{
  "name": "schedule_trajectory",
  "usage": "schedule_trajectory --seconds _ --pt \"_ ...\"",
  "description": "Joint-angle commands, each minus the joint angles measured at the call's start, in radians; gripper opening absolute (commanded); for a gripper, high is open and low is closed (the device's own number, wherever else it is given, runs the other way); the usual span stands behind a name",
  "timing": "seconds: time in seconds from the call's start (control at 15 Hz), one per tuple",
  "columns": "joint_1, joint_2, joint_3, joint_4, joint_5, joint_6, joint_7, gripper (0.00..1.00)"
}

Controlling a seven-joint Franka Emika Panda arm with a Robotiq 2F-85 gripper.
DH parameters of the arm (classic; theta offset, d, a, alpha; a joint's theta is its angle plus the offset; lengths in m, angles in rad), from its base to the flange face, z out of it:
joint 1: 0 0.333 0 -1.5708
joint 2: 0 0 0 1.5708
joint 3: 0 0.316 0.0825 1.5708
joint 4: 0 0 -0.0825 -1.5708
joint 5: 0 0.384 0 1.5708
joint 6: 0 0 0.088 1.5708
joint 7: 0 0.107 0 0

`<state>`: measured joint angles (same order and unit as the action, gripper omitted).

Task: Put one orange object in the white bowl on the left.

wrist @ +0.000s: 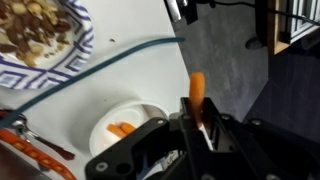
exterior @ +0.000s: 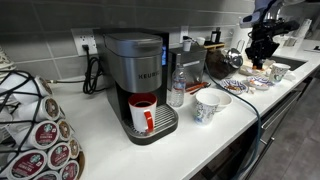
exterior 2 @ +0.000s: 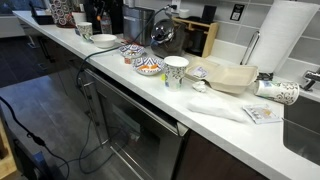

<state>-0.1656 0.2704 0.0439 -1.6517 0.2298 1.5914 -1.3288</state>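
The white dish holding orange pieces is below the robot's gripper, to the left in the wrist view, so the gripper will next move over it, go down and release the orange object.
In the wrist view my gripper is shut on a slim orange object, which sticks out upright between the fingers. Below it stands a small shallow white dish holding more orange pieces. In an exterior view the gripper hangs above the small dishes at the far end of the counter. The deep white bowl stands apart from it, nearer the coffee machine. I can make out the gripper, holding the orange object, near the top of the exterior view from the sink end.
A patterned plate of nuts and a dark cable lie near the dish. The counter edge drops to dark floor. A Keurig machine holds a red-handled mug. Painted dishes and a cup stand on the counter.
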Motion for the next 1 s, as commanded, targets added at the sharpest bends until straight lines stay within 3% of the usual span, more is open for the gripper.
schedule_trajectory --seconds 0.0,0.2,0.27,0.33,0.53,0.93 --pt "0.026 0.007 -0.01 0.012 0.011 -0.025 -0.003 0.16" --pt "0.027 0.019 -0.009 0.027 0.017 -0.038 -0.011 0.16" --pt "0.024 0.02 -0.01 0.029 0.018 -0.039 -0.015 0.04" --pt "0.018 0.023 -0.008 0.018 0.082 -0.013 0.009 0.04" --pt "0.049 0.048 0.005 -0.007 0.165 0.136 0.111 0.04" --pt "0.112 0.16 0.025 -0.055 0.13 0.426 0.249 0.04"
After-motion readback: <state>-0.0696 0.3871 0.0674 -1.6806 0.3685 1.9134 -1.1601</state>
